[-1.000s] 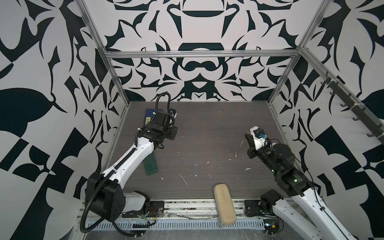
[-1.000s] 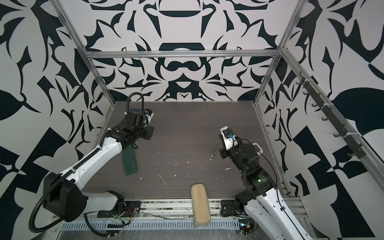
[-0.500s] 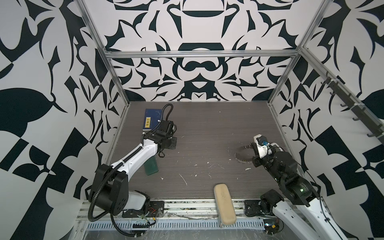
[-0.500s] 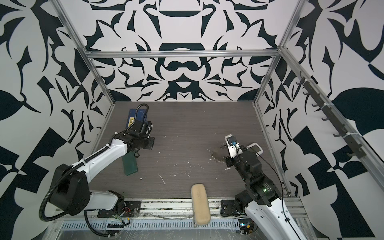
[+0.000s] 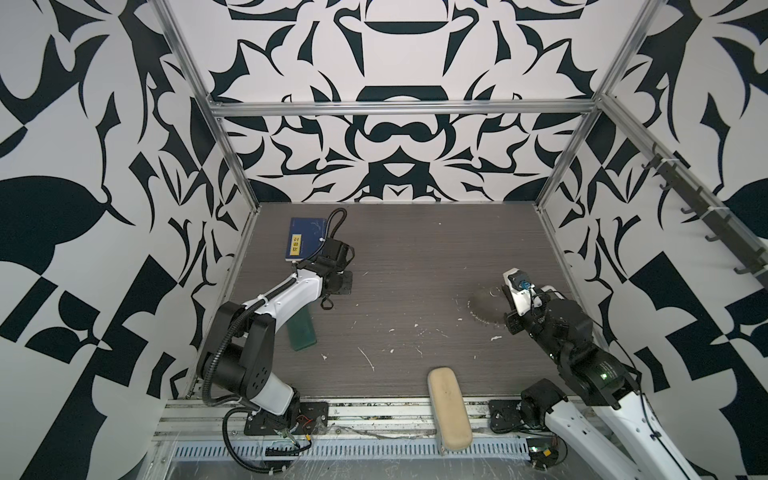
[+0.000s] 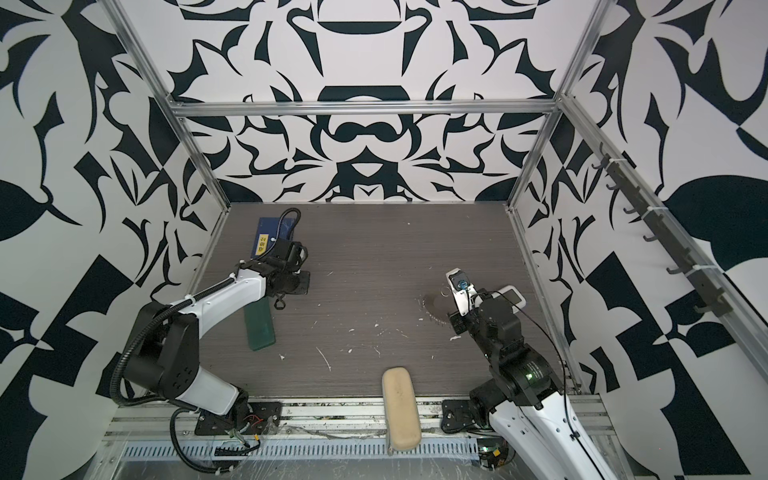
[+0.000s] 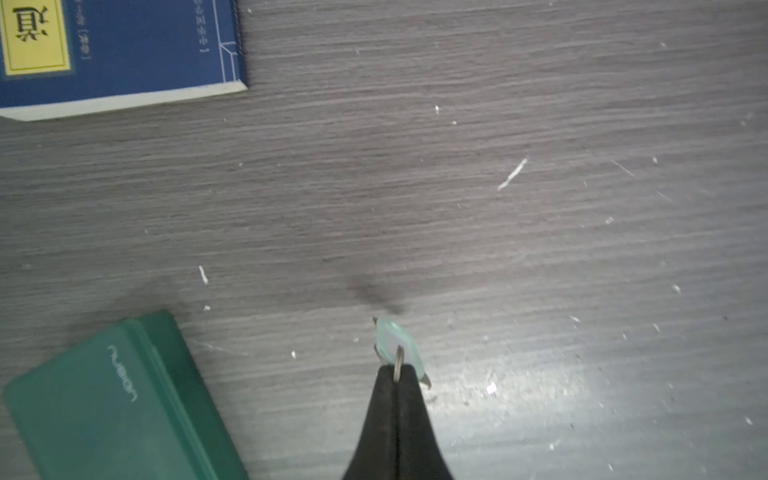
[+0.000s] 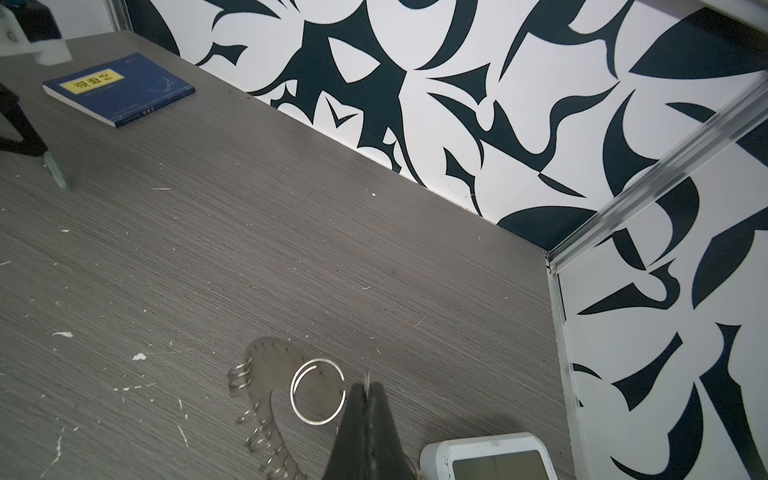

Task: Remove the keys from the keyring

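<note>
My left gripper holds the keys clear of the keyring already. Next it needs to move down toward the bare tabletop below the hanging tag [image 7: 390,268] and let go of them.
The keyring [image 8: 266,374] is a see-through wheel fringed with small silver rings, and a thin silver hoop [image 8: 318,390] rests on it. It hangs from my right gripper at the right in both top views [image 5: 482,305] [image 6: 434,305]. My right gripper [image 8: 367,384] is shut on a thin metal bit at the hoop's edge. On the left, my left gripper [image 7: 398,370] is shut on the small ring of the keys [image 7: 395,343], a pale oval tag hanging just above the table. The keys [image 8: 56,170] also show far off in the right wrist view.
A blue book [image 5: 305,239] lies at the back left. A green case [image 5: 301,330] lies beside the left arm, close to the left gripper. A white device with a screen [image 8: 486,459] sits right next to the right gripper. A beige case [image 5: 449,405] overhangs the front edge.
The right gripper has come down and the keyring, which hung edge-on, now hangs with its face showing. The left arm has folded lower, bringing the keys down near the table.
</note>
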`<state>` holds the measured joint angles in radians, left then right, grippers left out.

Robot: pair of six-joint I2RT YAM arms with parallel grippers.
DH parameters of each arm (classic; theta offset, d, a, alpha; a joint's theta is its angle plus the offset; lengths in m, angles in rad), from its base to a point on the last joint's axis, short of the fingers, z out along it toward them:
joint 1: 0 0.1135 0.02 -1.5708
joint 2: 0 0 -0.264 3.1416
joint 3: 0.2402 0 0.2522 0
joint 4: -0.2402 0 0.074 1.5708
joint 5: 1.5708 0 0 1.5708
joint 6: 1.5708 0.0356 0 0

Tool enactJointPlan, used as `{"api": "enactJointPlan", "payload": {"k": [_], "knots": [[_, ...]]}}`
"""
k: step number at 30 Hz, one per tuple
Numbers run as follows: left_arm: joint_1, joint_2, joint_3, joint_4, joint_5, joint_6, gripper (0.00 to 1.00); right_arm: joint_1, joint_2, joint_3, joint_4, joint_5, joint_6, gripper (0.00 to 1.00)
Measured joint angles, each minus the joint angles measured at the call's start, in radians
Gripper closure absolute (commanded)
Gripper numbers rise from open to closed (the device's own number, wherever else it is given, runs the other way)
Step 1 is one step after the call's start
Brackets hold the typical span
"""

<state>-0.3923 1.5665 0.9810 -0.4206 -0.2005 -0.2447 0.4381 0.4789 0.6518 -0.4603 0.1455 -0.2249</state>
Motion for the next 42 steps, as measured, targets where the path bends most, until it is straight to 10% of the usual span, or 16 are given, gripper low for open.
{"api": "enactJointPlan", "payload": {"k": [7,14,20,42], "knots": [[0.04,0.089,0.046,0.004,-0.001,-0.002,0.95,0.0,0.052,0.014,0.012,-0.003,-0.03,1.0],[0.065,0.136,0.092,0.001,0.012,-0.004,0.35,0.0,0.132,0.034,0.035,-0.003,-0.037,1.0],[0.074,0.142,0.14,0.005,0.006,0.026,0.11,0.0,0.187,0.041,0.032,0.03,-0.004,1.0],[0.079,0.056,0.281,-0.068,0.047,0.062,0.01,0.0,0.643,0.134,0.104,0.062,0.074,1.0]]}}
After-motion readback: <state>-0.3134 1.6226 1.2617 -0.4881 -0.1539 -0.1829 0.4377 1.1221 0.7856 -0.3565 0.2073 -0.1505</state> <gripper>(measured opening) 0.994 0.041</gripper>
